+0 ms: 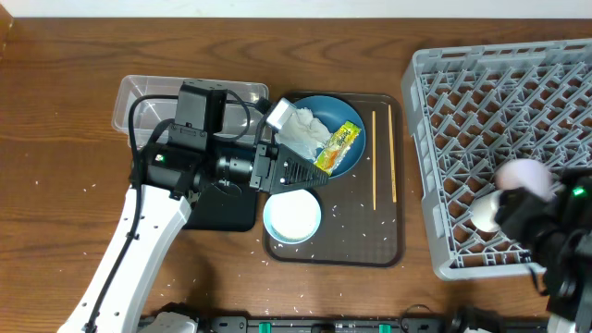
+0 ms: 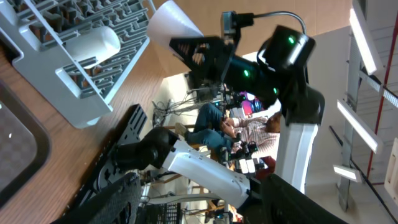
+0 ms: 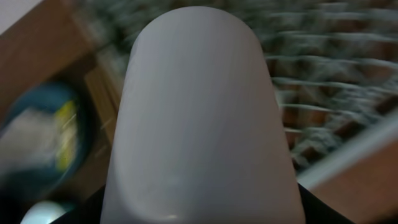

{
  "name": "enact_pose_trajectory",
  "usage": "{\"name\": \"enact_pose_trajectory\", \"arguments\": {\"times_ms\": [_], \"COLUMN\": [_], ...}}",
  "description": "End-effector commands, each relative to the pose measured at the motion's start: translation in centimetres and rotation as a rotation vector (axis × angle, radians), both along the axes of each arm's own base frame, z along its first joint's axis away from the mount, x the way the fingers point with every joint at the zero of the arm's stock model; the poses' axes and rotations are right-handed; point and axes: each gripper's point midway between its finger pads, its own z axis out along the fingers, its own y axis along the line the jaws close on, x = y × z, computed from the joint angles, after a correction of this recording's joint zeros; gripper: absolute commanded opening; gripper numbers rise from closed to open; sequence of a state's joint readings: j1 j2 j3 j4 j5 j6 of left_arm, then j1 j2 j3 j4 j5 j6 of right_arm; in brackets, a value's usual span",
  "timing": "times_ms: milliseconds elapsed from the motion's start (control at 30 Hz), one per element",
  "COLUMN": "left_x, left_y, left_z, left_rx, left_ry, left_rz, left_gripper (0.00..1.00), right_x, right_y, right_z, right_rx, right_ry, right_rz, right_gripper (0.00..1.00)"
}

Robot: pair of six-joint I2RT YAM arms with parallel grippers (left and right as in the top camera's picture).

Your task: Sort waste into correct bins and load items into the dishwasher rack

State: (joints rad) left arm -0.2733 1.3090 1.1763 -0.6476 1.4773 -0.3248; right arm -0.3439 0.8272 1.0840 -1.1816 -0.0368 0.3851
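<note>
The right gripper should next turn the cup it holds and lower it into slots of the rack beside the second cup, away from the tray.
My right gripper is shut on a pale pink cup and holds it over the grey dishwasher rack; the cup fills the right wrist view. A second pale cup lies in the rack. My left gripper is open and empty at the left edge of the blue plate. The plate holds crumpled tissue and a yellow-green wrapper. Two chopsticks and a white bowl lie on the brown tray. Rice grains are scattered about.
The clear tub stands at the back left, and the black tray lies under my left arm. The left wrist view looks across at the right arm, the held cup and the rack.
</note>
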Motion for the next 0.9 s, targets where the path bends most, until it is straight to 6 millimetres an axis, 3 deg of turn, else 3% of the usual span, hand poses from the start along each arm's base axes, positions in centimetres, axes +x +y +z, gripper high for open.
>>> {"name": "enact_pose_trajectory", "arguments": {"times_ms": [0,200,433,533,633,867], "left_x": [0.1,0.1,0.1,0.1,0.1,0.1], "left_y": [0.0,0.0,0.0,0.0,0.0,0.0], "left_z": [0.4,0.4,0.4,0.4,0.4,0.4], "left_rx": [-0.003,-0.003,-0.004,-0.004,-0.004,-0.006], "left_ry": [-0.028,-0.028,-0.034,-0.034,-0.035,-0.065], "left_rz": [0.001,0.001,0.001,0.001,0.001,-0.001], "left_gripper": [0.66,0.65,0.66,0.66,0.66,0.66], "right_x": [-0.9,-0.8,0.8,1.4,3.1,4.1], "right_y": [-4.4,-8.4,-9.2,-8.9,-8.4,-7.9], "right_z": [-0.9,-5.1,-10.7,-12.3,-12.0,-7.8], "right_rx": [-0.009,0.124,0.300,0.358,0.410,0.384], "right_ry": [0.061,0.209,0.368,0.399,0.338,0.237], "right_rz": [-0.231,-0.396,-0.398,-0.384,-0.324,-0.243], "right_gripper": [0.52,0.53,0.54,0.74,0.81,0.82]}}
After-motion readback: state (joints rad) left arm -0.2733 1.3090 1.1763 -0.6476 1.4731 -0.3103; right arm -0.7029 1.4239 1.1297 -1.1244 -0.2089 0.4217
